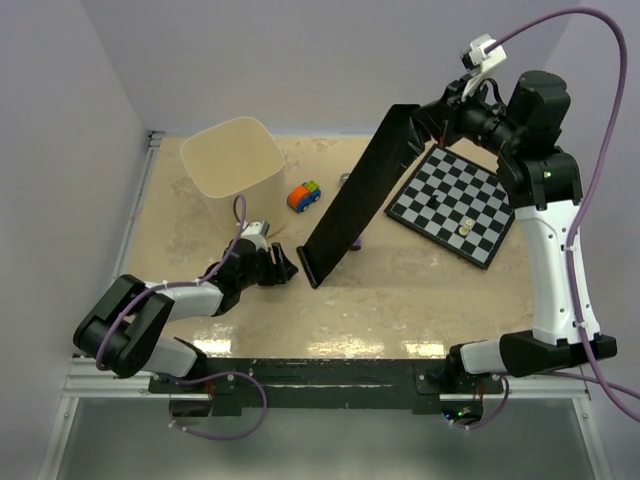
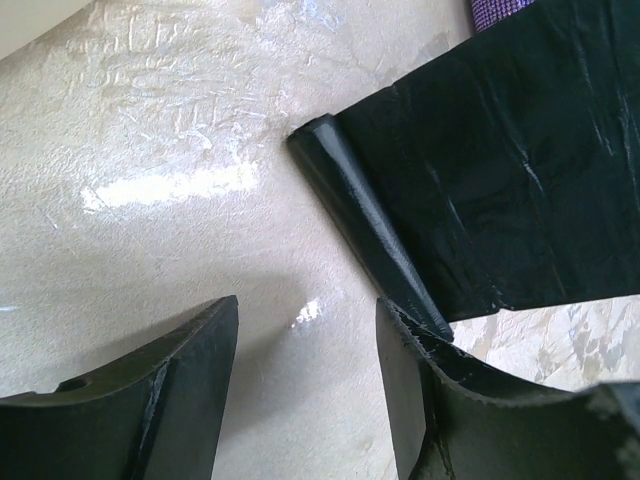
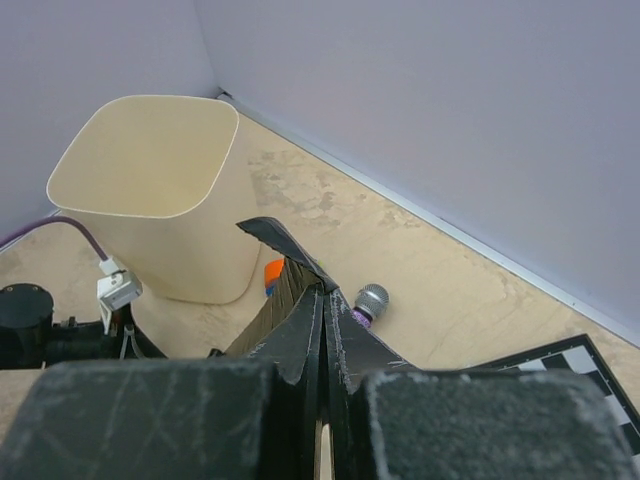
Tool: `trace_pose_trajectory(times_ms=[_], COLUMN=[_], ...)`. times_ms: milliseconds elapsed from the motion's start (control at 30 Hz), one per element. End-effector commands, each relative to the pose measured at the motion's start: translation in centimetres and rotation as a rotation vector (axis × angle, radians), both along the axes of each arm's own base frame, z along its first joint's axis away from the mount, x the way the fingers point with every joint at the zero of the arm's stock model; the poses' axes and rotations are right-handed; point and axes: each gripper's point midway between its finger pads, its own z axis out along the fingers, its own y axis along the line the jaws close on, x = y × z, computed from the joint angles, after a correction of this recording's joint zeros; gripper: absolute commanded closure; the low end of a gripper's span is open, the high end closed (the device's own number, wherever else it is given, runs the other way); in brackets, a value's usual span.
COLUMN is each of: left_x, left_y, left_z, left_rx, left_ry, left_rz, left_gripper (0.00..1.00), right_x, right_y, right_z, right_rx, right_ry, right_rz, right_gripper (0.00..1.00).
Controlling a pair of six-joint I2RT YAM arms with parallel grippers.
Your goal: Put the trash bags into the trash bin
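The bag's lower end point(image 1: 308, 267) point(image 2: 366, 222) lies past the left gripper's fingers to the right in the top view, so the left gripper will shift to that side next and close on it.
The trash bag point(image 1: 355, 195) is a long, flat-folded black strip, stretched slanting from my raised right gripper point(image 1: 415, 122) down to the tabletop. My right gripper point(image 3: 322, 296) is shut on its top end point(image 3: 285, 250). The bag's lower end point(image 2: 500, 180) lies on the table just ahead of my left gripper point(image 2: 305, 335), which is open with only bare table between its fingers; the bag's corner touches its right finger point(image 2: 420, 400). The left gripper point(image 1: 287, 266) sits low beside that end. The cream trash bin point(image 1: 235, 165) stands upright at the back left, its mouth point(image 3: 145, 150) open.
A small orange and blue toy car point(image 1: 303, 195) sits between the bin and the bag. A purple-handled microphone point(image 3: 368, 302) lies behind the bag. The chequered board point(image 1: 455, 205), with a small piece on it, lies at the right. Walls close the left and back.
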Motion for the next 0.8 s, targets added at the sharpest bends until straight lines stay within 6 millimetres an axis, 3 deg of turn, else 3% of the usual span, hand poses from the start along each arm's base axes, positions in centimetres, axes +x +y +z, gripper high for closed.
trace_pose_trajectory(times_ms=[0,167,367,600,767], left_x=[0.1,0.3,0.7,1.1,1.3], left_y=[0.1,-0.1,-0.6,-1.3,-1.8], left_z=[-0.6,-0.7,-0.6,-0.5,-0.6], left_rx=[0.011,0.013,0.011,0.009,0.006], left_ry=[0.025,0.025,0.021,0.015,0.017], left_rz=[0.017,0.018,0.011,-0.007,-0.016], left_gripper=[0.38,0.38,0.39,0.39,0.39], right_x=[-1.7,-1.5,-2.3,-2.5,-2.1], right_y=[-0.3,-0.4,0.3,0.2,-0.3], right_z=[4.0,3.9,5.7,6.4,5.5], right_rx=[0.031,0.033,0.066,0.071,0.058], right_ry=[-0.11,-0.106,-0.134,-0.149,-0.133], right_rz=[0.008,0.005,0.058,0.061,0.038], right_gripper=[1.0,1.0,1.0,1.0,1.0])
